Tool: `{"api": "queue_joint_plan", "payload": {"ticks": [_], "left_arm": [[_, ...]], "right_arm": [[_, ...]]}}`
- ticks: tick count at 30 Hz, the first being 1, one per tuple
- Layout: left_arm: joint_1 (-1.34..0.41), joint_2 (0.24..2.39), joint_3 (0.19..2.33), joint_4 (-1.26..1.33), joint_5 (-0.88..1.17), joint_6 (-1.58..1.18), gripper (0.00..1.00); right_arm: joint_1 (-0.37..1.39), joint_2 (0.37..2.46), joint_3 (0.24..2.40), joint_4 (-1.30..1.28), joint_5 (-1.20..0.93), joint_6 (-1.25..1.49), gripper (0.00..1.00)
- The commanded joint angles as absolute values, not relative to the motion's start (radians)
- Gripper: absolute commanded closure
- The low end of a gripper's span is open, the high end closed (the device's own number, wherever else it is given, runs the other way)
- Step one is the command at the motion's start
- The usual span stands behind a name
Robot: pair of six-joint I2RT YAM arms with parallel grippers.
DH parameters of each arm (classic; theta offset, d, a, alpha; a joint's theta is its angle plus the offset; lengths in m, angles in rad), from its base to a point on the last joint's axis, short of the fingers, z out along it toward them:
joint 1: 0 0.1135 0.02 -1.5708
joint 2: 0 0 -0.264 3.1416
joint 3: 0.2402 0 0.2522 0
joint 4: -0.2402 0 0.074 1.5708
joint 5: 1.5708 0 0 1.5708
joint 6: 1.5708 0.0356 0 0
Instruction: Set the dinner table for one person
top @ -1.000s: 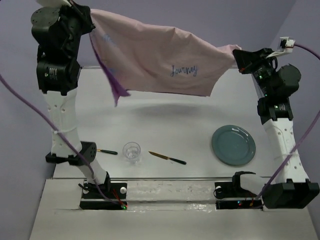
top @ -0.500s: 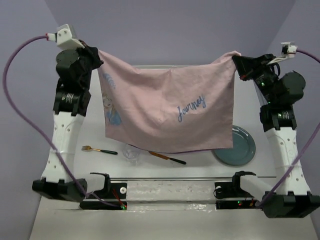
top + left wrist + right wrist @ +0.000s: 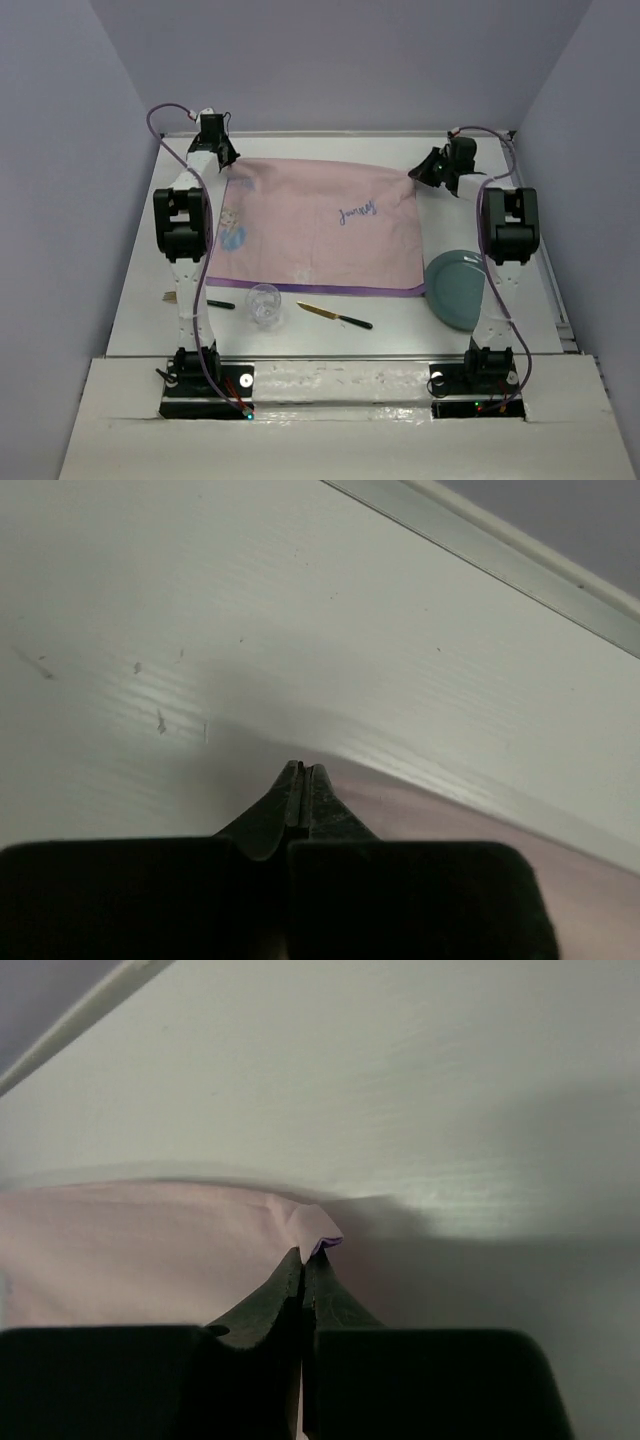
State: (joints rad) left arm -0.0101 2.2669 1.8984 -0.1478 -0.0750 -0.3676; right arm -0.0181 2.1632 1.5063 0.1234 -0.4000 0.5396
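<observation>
The cloth's near hem crowds the glass, so my right gripper will next pull the cloth's corner outward onto the bare part of the table by the table's far edge and release it.
A pink cloth (image 3: 310,225) with blue script lies spread flat on the far half of the white dinner table (image 3: 140,270). My left gripper (image 3: 224,166) is down at the cloth's far left corner, shut on it. In the left wrist view its jaws (image 3: 302,771) are pressed together, with the pink cloth (image 3: 460,825) running off to the right. My right gripper (image 3: 421,173) is shut on the far right corner. In the right wrist view a tip of the cloth (image 3: 318,1226) pokes out between the closed fingers (image 3: 270,1295).
Along the cloth's near edge stand a clear glass (image 3: 264,303), a knife (image 3: 335,316) and a fork (image 3: 216,303) half hidden by the left arm. A grey-green plate (image 3: 460,292) lies at the right, partly under the right arm. Purple walls enclose the table.
Both arms have reached forward and down. The cloth, held up in the air a second ago, now lies flat on the table, both grippers still holding its corners.
</observation>
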Motion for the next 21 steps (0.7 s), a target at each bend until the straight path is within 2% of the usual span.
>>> {"api": "queue_joint_plan", "payload": {"ticks": [1, 9, 11, 13, 14, 15, 16, 17, 18, 21], "left_arm": [[-0.008, 2.379, 2.181, -0.209, -0.052, -0.367, 1.0], [-0.008, 2.669, 2.679, -0.432, -0.057, -0.359, 0.96], [-0.008, 2.704, 2.737, -0.472, -0.064, -0.371, 0.96], [-0.008, 2.691, 2.691, -0.465, -0.078, -0.377, 0.95], [-0.008, 2.691, 2.691, -0.468, -0.084, -0.377, 0.93], [-0.008, 2.695, 2.698, -0.478, -0.086, -0.376, 0.8], [-0.008, 2.695, 2.707, -0.488, -0.089, -0.373, 0.73], [-0.008, 2.7, 2.733, -0.517, -0.104, -0.373, 0.59], [-0.008, 2.701, 2.746, -0.529, -0.11, -0.373, 0.5], [-0.008, 2.686, 2.757, -0.56, -0.12, -0.371, 0.01]], "right_arm": [[-0.015, 2.302, 1.809, 0.078, -0.385, 0.538, 1.0], [-0.015, 2.546, 2.156, -0.095, -0.35, 0.503, 1.0], [-0.015, 2.595, 2.245, -0.116, -0.344, 0.5, 1.0], [-0.015, 2.637, 2.307, -0.149, -0.344, 0.5, 0.94], [-0.015, 2.646, 2.333, -0.156, -0.345, 0.499, 0.85], [-0.015, 2.651, 2.364, -0.167, -0.35, 0.497, 0.7], [-0.015, 2.648, 2.365, -0.167, -0.359, 0.495, 0.54], [-0.015, 2.626, 2.356, -0.167, -0.36, 0.495, 0.49], [-0.015, 2.611, 2.327, -0.167, -0.362, 0.494, 0.38], [-0.015, 2.531, 2.278, -0.164, -0.359, 0.485, 0.27]]}}
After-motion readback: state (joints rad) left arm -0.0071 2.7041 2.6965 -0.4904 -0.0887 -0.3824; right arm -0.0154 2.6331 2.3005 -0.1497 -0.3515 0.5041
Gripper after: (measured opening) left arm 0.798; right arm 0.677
